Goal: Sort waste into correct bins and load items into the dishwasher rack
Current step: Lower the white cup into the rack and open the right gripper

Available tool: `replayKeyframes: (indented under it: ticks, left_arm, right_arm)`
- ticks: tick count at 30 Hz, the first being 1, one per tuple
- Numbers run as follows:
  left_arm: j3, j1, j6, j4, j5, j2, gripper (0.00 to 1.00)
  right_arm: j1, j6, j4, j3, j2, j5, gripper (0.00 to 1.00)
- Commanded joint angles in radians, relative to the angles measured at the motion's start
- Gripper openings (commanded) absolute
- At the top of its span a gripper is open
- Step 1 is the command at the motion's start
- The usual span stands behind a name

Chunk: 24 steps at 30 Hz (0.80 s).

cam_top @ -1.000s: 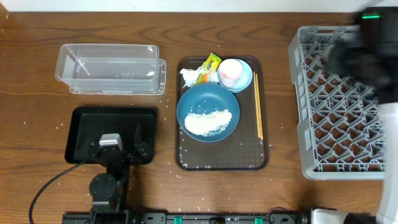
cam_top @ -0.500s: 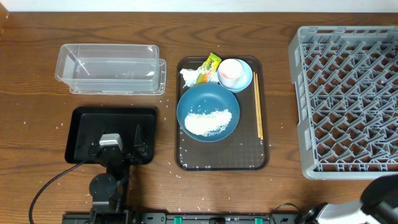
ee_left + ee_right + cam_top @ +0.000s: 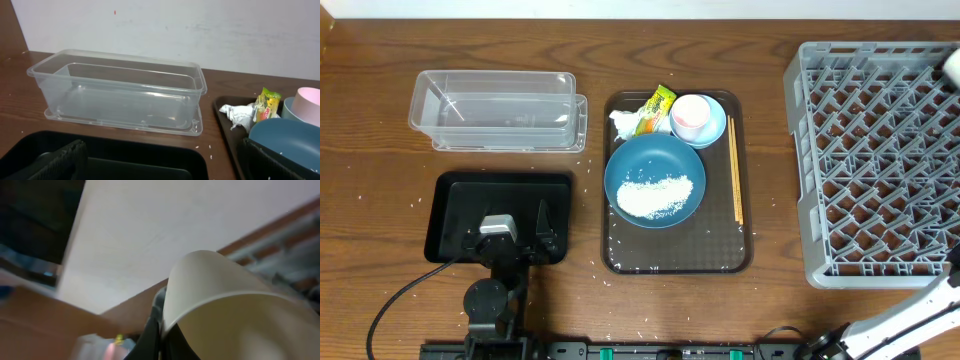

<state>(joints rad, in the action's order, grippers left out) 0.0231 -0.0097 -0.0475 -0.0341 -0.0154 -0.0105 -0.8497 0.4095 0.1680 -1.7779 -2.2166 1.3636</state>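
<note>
The grey rack's empty rows are below, so my right gripper needs to lower the white cup (image 3: 225, 310) slightly back onto the rack's wires and let go of the cup's rim.
My left gripper (image 3: 510, 235) is open and empty, low over the black tray (image 3: 455, 195); its fingers frame the left wrist view (image 3: 160, 165). The clear tub (image 3: 498, 110) stands behind it. The dark-blue dish (image 3: 655, 155) holds the rice heap (image 3: 655, 195). The pink cup (image 3: 691, 116) sits in the light-blue bowl (image 3: 718, 125). Beside them lie the tissue (image 3: 623, 123), the wrapper (image 3: 657, 106) and the chopsticks (image 3: 734, 180). My right gripper (image 3: 165, 335) is shut on the white cup (image 3: 225, 310); overhead it is only a pale blur (image 3: 952, 62) at the grey rack's (image 3: 875, 160) far right.
The dishes and waste all sit on a brown serving tray (image 3: 675, 255) at the table's middle. Loose rice grains are scattered on the wood around it. A white arm link (image 3: 910, 315) crosses the front right corner. A cable (image 3: 400, 295) runs at front left.
The right arm was a dark blur over the rack's far corner, then dropped out of view at front right. Now a pale blur shows at the right edge. The left arm has not moved.
</note>
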Motion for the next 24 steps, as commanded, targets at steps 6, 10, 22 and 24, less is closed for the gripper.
replayKeyframes:
  ticks: [6,10,22,24]
  left_arm:
    - [-0.019,0.0,0.012,-0.037,0.027,0.006,0.98]
    - [-0.019,0.0,0.012,-0.037,0.027,0.006,0.98]
    - [-0.019,0.0,0.012,-0.037,0.027,0.006,0.98]
    - [-0.019,0.0,0.012,-0.037,0.027,0.006,0.98]
  right_arm:
    - [-0.043,0.113,0.058,0.0,-0.051,0.081,0.01]
    - [-0.09,0.105,0.083,0.0,-0.052,0.118,0.01]
    - [-0.088,-0.009,0.103,0.001,-0.06,0.159,0.01]
    - [-0.084,-0.015,0.1,0.001,-0.06,0.137,0.01]
